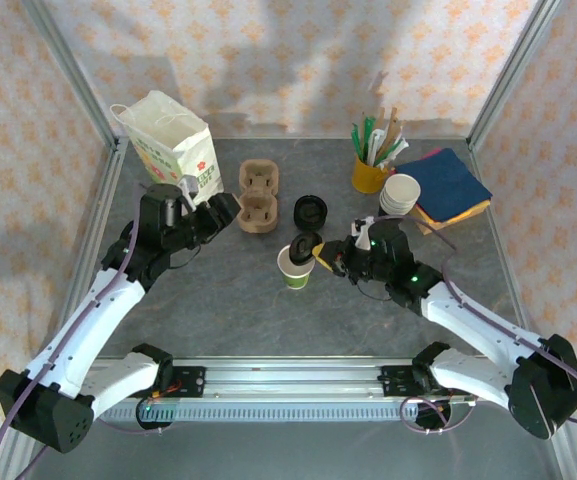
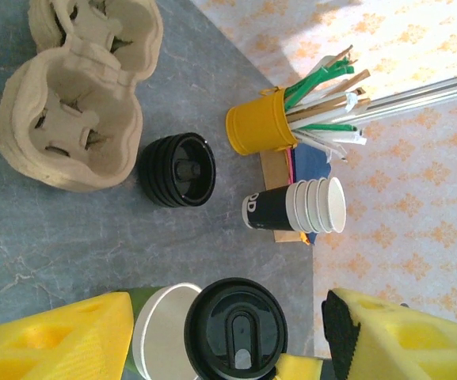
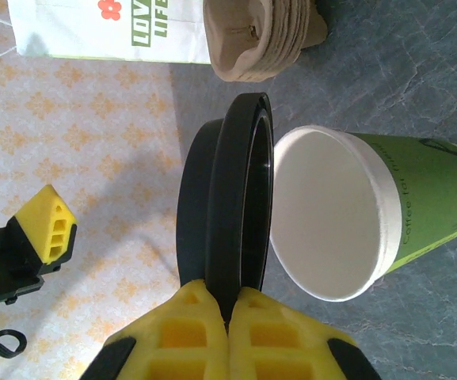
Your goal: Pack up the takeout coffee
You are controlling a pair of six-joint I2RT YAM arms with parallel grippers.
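Note:
The green cup is still lidless and its opening (image 1: pixel 291 265) (image 3: pixel 335 214) lies below, so next I need to move my right gripper down over it and release the lid's rim there.
The takeout coffee is a green paper cup (image 1: pixel 295 268) with a white inside, standing upright and lidless at mid-table. My right gripper (image 1: pixel 320 253) is shut on the rim of a black plastic lid (image 1: pixel 305 245) and holds it roughly level, top side up, just above the cup's far rim. In the right wrist view the fingertips (image 3: pixel 204 317) pinch the lid (image 3: pixel 240 190) beside the cup's open mouth (image 3: pixel 331 214). My left gripper (image 1: pixel 224 210) is open next to the cup carrier, apart from the cup. Its wrist view looks across at the cup (image 2: pixel 161 336) and lid (image 2: pixel 236 332) between its fingers (image 2: pixel 54 344).
A pulp cup carrier (image 1: pixel 258 197) lies behind the cup, with a stack of black lids (image 1: pixel 310 211) beside it. A white paper bag (image 1: pixel 173 140) stands at the back left. At the back right are a yellow cup of straws (image 1: pixel 369 172), stacked white cups (image 1: pixel 400 193) and blue napkins (image 1: pixel 454 183).

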